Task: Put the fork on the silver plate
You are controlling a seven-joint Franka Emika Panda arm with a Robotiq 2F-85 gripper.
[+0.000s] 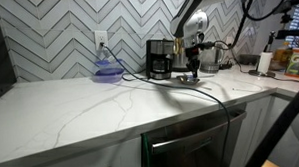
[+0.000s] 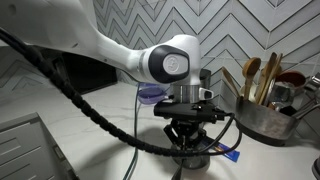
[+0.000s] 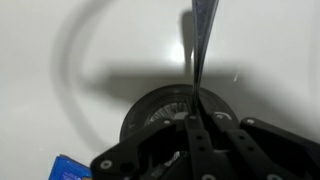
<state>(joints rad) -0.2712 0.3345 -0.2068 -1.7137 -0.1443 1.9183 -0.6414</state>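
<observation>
Next, my gripper lowers a short way toward the silver plate's dark centre (image 3: 170, 107) and releases the fork (image 3: 201, 40), since the plate lies under the gripper's fingers.
In the wrist view my gripper (image 3: 197, 122) is shut on the fork (image 3: 201, 40). The slim silver handle runs up out of the closed fingers. The silver plate (image 3: 150, 108), round with a dark rim and a paler centre, lies directly under the fingers on the white counter. In both exterior views the gripper (image 1: 192, 64) (image 2: 190, 135) hangs straight down just above the plate (image 1: 192, 80), which is partly hidden behind the fingers in the second view but plainly seen in the first. I cannot tell whether the fork's lower end touches the plate.
A blue-purple bowl (image 1: 108, 68) (image 2: 150, 95) sits by the tiled wall. A coffee maker (image 1: 161, 56) and a kettle (image 1: 211, 57) stand behind the plate. A pot of wooden utensils (image 2: 262, 105) is close by. A black cable (image 1: 225, 106) crosses the counter. A dishwasher (image 2: 22, 150) is nearby.
</observation>
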